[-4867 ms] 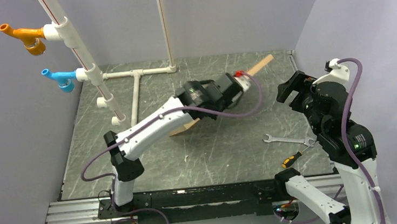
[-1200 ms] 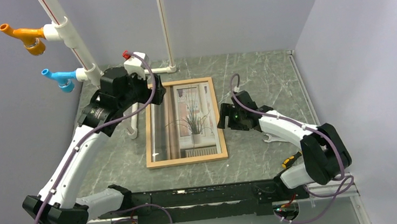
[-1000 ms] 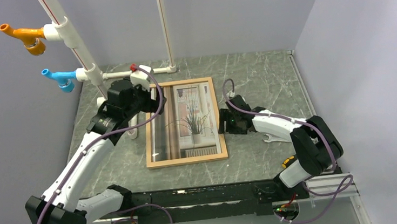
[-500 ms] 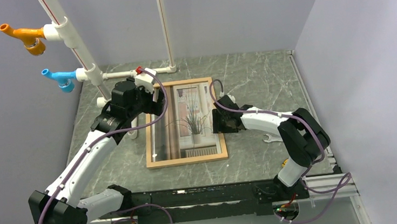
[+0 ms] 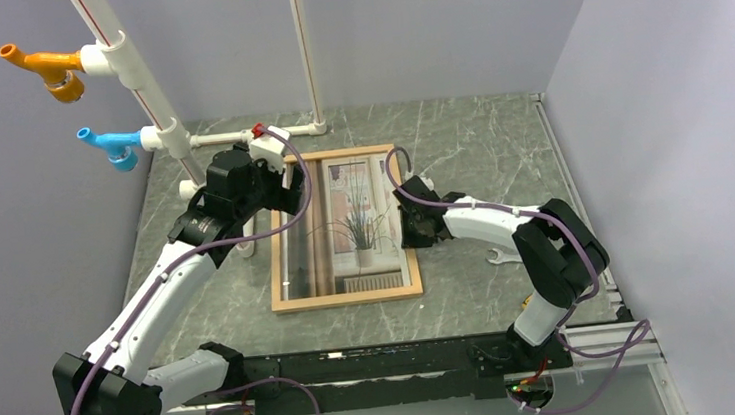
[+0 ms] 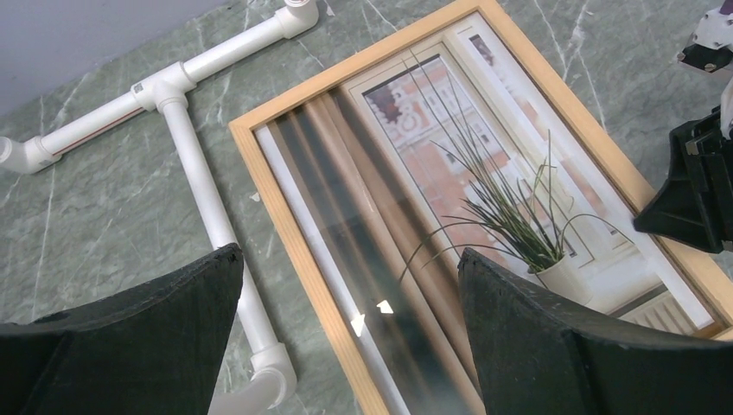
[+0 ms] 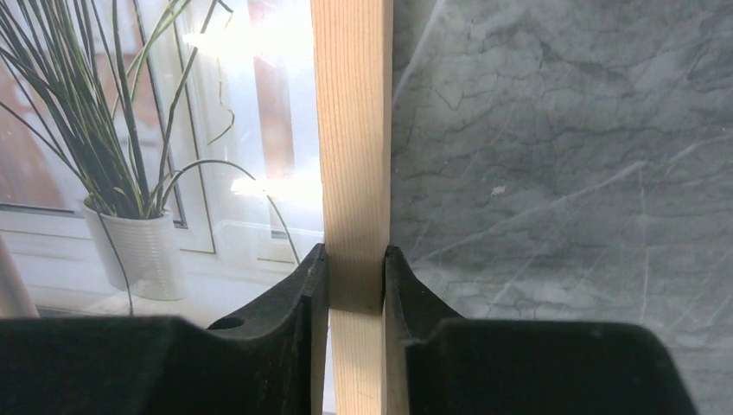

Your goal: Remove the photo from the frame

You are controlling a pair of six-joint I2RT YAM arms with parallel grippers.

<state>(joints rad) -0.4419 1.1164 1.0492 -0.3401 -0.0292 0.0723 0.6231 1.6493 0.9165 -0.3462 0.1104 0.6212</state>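
My right gripper will lift the frame [image 5: 347, 299], move it to the right in the top view, lower it and let it go, because the table is bare beyond the wrench.
The light-wood frame [image 5: 347, 299] lies flat in the middle of the table with the photo [image 5: 350, 224] of a spiky potted plant inside it, face up under a glossy sheen. My right gripper [image 5: 409, 227] is low at the frame's right rail. In the right wrist view the gripper [image 7: 356, 268] is shut on that rail [image 7: 350, 130], one finger on the photo [image 7: 130, 130] side, one on the table side. My left gripper [image 5: 289, 188] hovers open above the frame's left rail [image 6: 272, 199]. Below this gripper [image 6: 350, 255] lies the photo [image 6: 449, 147], and nothing is between its fingers.
A white pipe structure [image 5: 255, 167] stands and lies just left of the frame, close to the left rail [image 6: 194, 164], with orange [image 5: 48, 67] and blue [image 5: 112, 144] fittings on its upright. A wrench [image 5: 496, 254] and a screwdriver [image 5: 532, 300] lie right of the frame.
My right gripper slid left to the frame's right rail and closed on it. My left gripper moved far left to the frame's left side and opened.
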